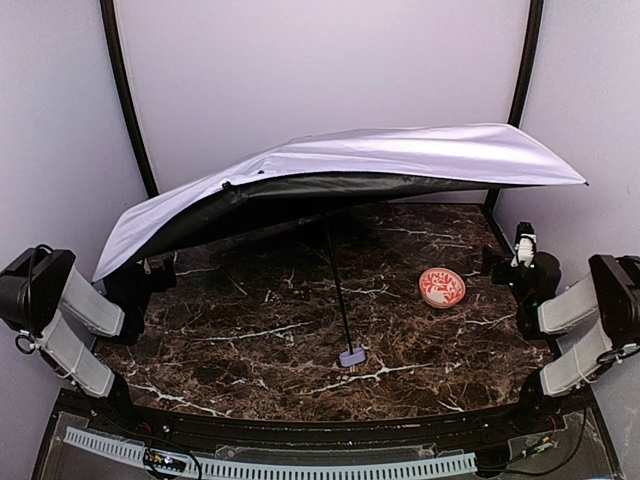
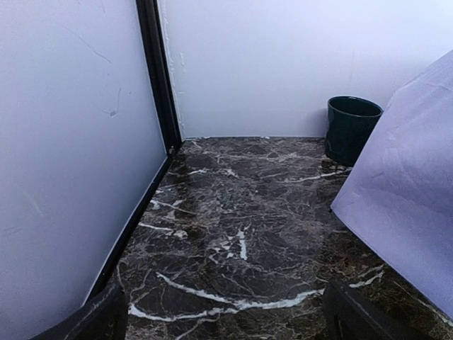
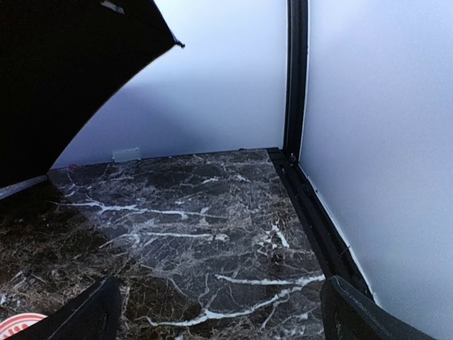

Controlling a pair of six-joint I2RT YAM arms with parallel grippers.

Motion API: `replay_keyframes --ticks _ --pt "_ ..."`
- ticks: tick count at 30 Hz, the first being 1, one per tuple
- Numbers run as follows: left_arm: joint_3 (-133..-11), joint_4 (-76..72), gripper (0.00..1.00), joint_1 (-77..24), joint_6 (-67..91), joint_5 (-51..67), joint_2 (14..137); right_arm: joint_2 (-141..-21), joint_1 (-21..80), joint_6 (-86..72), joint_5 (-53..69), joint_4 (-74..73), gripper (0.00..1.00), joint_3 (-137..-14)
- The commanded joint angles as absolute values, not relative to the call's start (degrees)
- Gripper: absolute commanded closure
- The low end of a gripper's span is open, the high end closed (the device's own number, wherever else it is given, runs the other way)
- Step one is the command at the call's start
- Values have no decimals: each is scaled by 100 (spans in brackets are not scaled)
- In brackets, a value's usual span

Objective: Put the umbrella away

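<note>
The robot needs to turn its right gripper next and reach to the left in the top view, under the umbrella's canopy, to close there, because the upper part of the umbrella's pole is bare at that spot.
The umbrella (image 1: 380,160) stands open across the back of the marble table, pale lavender outside and black inside. Its thin black shaft (image 1: 338,290) slants down to the small lavender handle (image 1: 352,357), which rests on the table near the front middle. My left gripper (image 1: 150,273) sits at the left side under the canopy's low edge, open and holding nothing. In the left wrist view the canopy fabric (image 2: 410,205) fills the right side beyond the open gripper (image 2: 226,319). My right gripper (image 1: 520,255) is open at the right side. Its wrist view shows the black lining (image 3: 64,78) at upper left above the gripper (image 3: 223,312).
A red-patterned bowl (image 1: 441,287) sits on the table right of the shaft; its rim (image 3: 18,327) shows at the right wrist view's bottom left. A dark green mug (image 2: 350,127) stands by the back wall. White walls with black corner posts (image 1: 125,95) enclose the table.
</note>
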State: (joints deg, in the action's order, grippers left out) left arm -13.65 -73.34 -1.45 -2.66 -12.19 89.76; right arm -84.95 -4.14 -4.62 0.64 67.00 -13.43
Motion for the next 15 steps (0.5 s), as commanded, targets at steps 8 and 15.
replay_keyframes --ticks 8,15 --pt "-1792 -4880 2 -215 686 -2857 7375 -7158 -193 -1805 2354 4121 10 -2372" --pt "-2615 -3045 5 -464 1258 -3473 7577 -6672 1717 -1890 2519 3548 14 -2313"
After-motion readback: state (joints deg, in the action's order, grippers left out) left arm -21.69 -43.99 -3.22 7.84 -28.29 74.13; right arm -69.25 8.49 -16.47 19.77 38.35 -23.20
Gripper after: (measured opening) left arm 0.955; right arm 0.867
